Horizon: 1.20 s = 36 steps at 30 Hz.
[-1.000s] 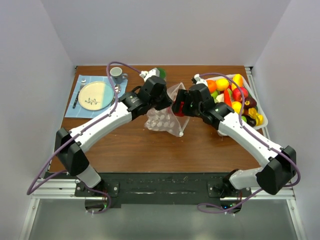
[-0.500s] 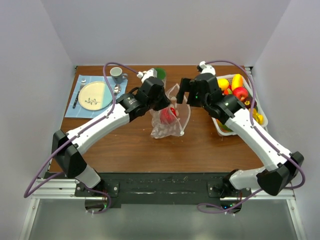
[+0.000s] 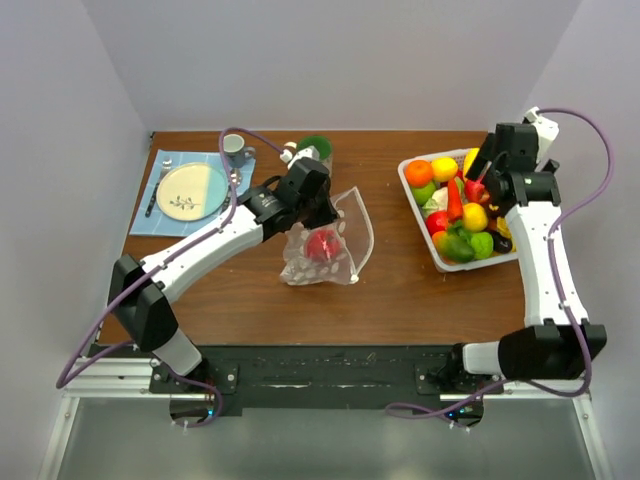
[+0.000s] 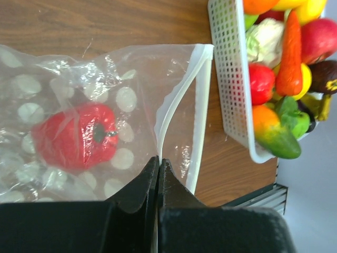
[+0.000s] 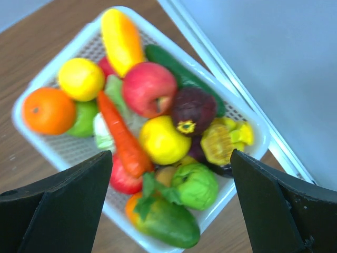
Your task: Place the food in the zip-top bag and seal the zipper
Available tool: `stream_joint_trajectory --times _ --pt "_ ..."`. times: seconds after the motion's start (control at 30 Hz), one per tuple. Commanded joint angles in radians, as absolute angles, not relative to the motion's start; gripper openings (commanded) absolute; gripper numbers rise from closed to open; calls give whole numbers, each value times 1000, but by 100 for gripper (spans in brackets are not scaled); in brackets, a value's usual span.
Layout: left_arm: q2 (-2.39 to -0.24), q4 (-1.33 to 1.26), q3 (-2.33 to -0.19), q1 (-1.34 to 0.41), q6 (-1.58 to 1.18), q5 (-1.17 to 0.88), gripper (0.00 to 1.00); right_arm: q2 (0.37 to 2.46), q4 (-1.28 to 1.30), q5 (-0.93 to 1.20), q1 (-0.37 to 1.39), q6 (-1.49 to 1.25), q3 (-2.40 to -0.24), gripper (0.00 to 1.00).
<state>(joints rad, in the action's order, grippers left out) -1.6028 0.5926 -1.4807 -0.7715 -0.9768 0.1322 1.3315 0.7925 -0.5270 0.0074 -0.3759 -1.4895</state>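
The robot's right gripper will next go down into the basket (image 5: 92, 47) and bring its fingers around the dark round piece (image 5: 194, 109) beside the apple, since that piece lies uncovered on top of the pile.
The zip-top bag (image 3: 330, 250) is a clear dotted pouch lying mid-table, with a red toy pepper (image 3: 322, 244) inside. In the left wrist view the pepper (image 4: 79, 136) shows through the bag (image 4: 126, 100), and the mouth gapes open. My left gripper (image 3: 322, 208) is shut (image 4: 159, 161) on the pale zipper strip (image 4: 174, 105) of the near lip. My right gripper (image 3: 488, 172) hovers open and empty (image 5: 171, 154) above the white basket (image 5: 92, 47), which holds the rest of the food: orange, lemon, apple, carrot and green pieces.
The basket (image 3: 415, 195) stands at the right, close to the table's right edge. A plate (image 3: 190, 190) on a blue mat with cutlery, a mug (image 3: 233, 147) and a green object (image 3: 317, 146) sit at the back left.
My right gripper left the bag's mouth and swung right and back to above the basket. The red pepper now lies in the bag. The left gripper kept its hold on the bag's lip.
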Motion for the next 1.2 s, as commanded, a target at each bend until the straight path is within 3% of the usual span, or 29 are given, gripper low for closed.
stream_joint_trajectory --times 0.0,0.33,0.47,0.83,1.17 --pt "-1612 551 -1448 -769 -927 75 0 1426 750 -459 -90 -380 -1497 99" --pt "-1602 552 -1404 -769 -908 38 0 1529 657 -431 -195 -425 -1477 98" --pt "-1600 561 -1401 -769 -904 38 0 1536 620 -410 -202 -431 -1439 89" --pt "-1605 555 -1401 -769 -902 34 0 1591 595 -377 -206 -429 -1424 75" --pt "-1598 546 -1388 -769 -907 40 0 1605 586 -376 -206 -451 -1381 74"
